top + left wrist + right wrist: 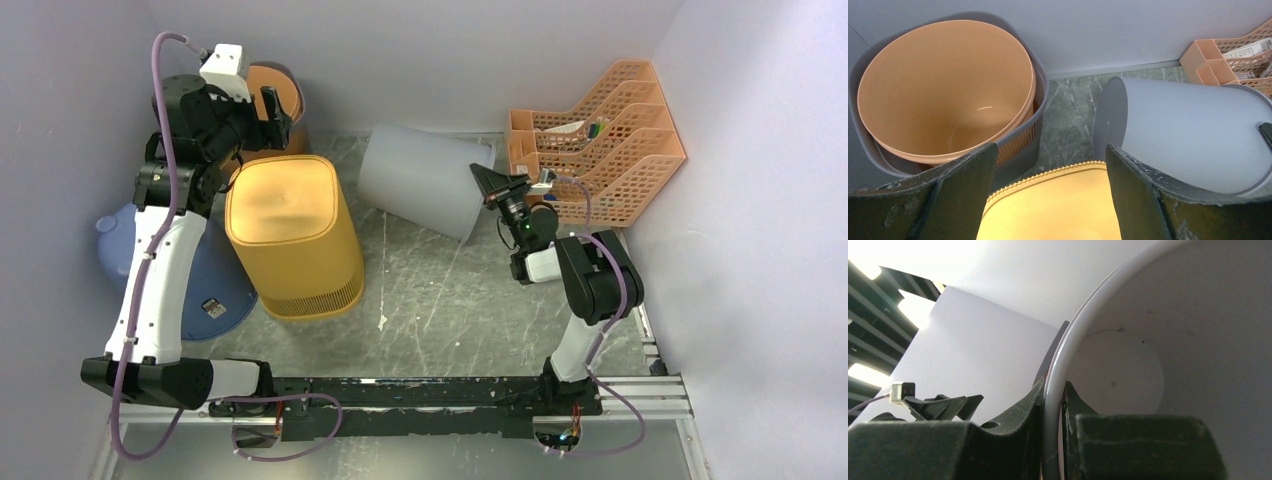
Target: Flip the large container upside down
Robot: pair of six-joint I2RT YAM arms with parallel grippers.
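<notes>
Next, my right gripper moves down and back, tipping the bin's rim onto the clear floor beside the yellow container to release it, since the bin's opening faces sideways.
The large pale grey bin lies tilted on its side at the back middle, its base toward the left and its open mouth toward the right. My right gripper is shut on the bin's rim, one finger inside and one outside. The right wrist view looks into the bin's interior. The bin also shows in the left wrist view. My left gripper is open and empty, raised above the back edge of a yellow container that stands upside down; between the fingers I see its top.
An orange bucket sits inside a grey ribbed basket in the back left corner. A blue round tub lies at the left under my left arm. An orange file organizer stands at the back right, close behind my right gripper.
</notes>
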